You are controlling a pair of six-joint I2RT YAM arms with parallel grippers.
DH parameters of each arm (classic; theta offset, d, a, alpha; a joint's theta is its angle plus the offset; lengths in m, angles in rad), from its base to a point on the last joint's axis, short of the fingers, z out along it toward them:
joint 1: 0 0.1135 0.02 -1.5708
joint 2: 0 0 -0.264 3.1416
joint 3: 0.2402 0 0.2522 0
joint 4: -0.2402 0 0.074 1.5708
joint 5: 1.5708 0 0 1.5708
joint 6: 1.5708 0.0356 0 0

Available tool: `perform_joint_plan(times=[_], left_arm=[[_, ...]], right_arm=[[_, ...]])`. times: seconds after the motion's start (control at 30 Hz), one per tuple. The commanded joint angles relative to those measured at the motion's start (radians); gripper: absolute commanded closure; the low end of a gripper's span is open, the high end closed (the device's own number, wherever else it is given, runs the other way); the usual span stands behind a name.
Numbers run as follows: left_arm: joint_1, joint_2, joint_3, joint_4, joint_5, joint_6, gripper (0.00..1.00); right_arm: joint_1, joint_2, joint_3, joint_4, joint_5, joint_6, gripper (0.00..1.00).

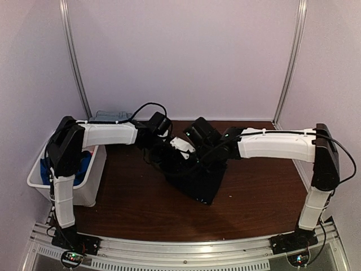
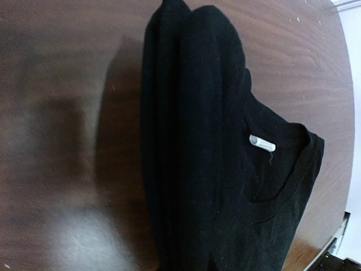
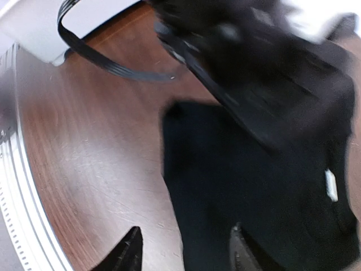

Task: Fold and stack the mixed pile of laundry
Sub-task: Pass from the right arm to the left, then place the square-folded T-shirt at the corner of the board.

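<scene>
I will lift the folded black cloth over the flat grey-blue piece (image 1: 110,116), which lies outward of my left gripper, to its left in the top view, then lower and release.
A black cloth (image 1: 196,182) hangs folded from my left gripper above the brown table (image 1: 254,192), just in front of both arms. The left wrist view shows it as a long folded garment (image 2: 192,141) with a neckline and a white label (image 2: 262,143). My left gripper (image 1: 159,152) is at the cloth's far left edge. Its fingers merge with the dark fabric at the bottom of its own view, shut on the cloth. My right gripper (image 3: 183,251) is open just above the cloth's edge. One fingertip (image 3: 128,251) is over bare wood, the other over the cloth. Bright blue fabric (image 1: 84,165) lies in the bin.
A white plastic bin (image 1: 90,189) stands at the table's left edge under the left arm. A pale grey-blue piece (image 1: 108,116) lies behind it by the back wall. The left arm's blurred black wrist (image 3: 254,73) and a cable (image 3: 101,63) hang close above the right gripper.
</scene>
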Motion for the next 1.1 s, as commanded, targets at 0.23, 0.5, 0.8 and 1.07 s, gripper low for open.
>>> perform_joint_plan(times=[0.23,0.5,0.8,1.07], left_arm=[[0.107,0.182,0.546,-0.487,-0.450,0.561,1.00],[0.211,0.284,0.791,-0.492,-0.571,0.722,1.00],[0.320,0.316,0.899,-0.416,-0.592,0.809,1.00],[0.392,0.289,0.991,-0.371,-0.453,0.787,1.00]], right_arm=[[-0.195,-0.340,-0.221,-0.026,-0.019,0.110,0.42],[-0.205,-0.367,-0.249,-0.048,-0.008,0.141,0.43],[-0.207,-0.329,-0.225,-0.058,-0.001,0.156,0.44],[-0.206,-0.265,-0.180,-0.074,-0.005,0.153,0.44]])
